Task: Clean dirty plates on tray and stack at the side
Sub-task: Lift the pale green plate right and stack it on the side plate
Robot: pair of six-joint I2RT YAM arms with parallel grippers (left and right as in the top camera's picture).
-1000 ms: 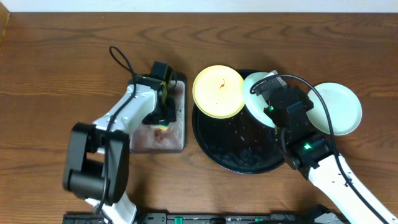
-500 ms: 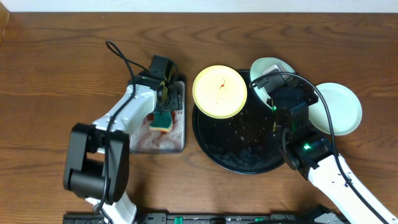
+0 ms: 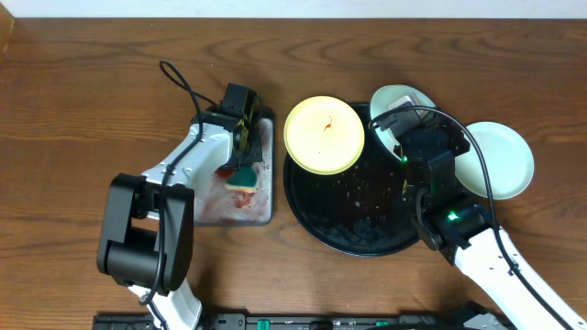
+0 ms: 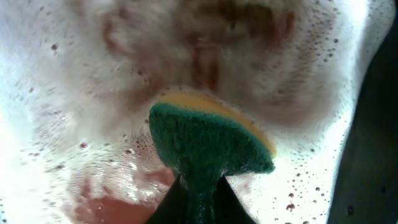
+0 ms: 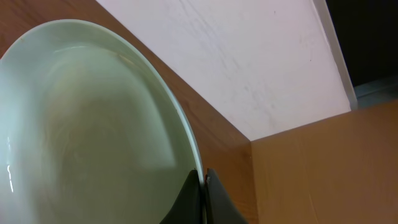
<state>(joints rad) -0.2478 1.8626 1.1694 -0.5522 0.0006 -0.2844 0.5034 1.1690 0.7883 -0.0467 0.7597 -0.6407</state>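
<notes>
I should carry the clean plate in my right gripper away from the black tray and level it first, to lower it onto the second mint-white plate (image 3: 496, 160).
The teal sponge (image 3: 242, 177) is pinched in my left gripper (image 3: 243, 165), which is shut on it over the soapy grey metal tray (image 3: 264, 197). In the left wrist view the sponge (image 4: 205, 143) bulges out above the gripper (image 4: 200, 200), its yellow backing facing away. My right gripper (image 3: 396, 121) is shut on the rim of a mint-white plate (image 3: 393, 99), held tilted above the back right of the black tray (image 3: 353, 215). The right wrist view shows that plate (image 5: 87, 124) clean and the gripper (image 5: 203, 186) clamped on its edge. A pale yellow plate (image 3: 323, 135) with a red smear rests on the tray's left rim.
A second mint-white plate (image 3: 500, 160) lies on the wooden table right of the black tray. The grey tray holds reddish foamy water (image 4: 99, 205). The black tray's floor is speckled with droplets.
My left gripper has closed on the sponge, which has shifted slightly toward the tray's right side. The right arm first swung its plate up and back, then held still.
</notes>
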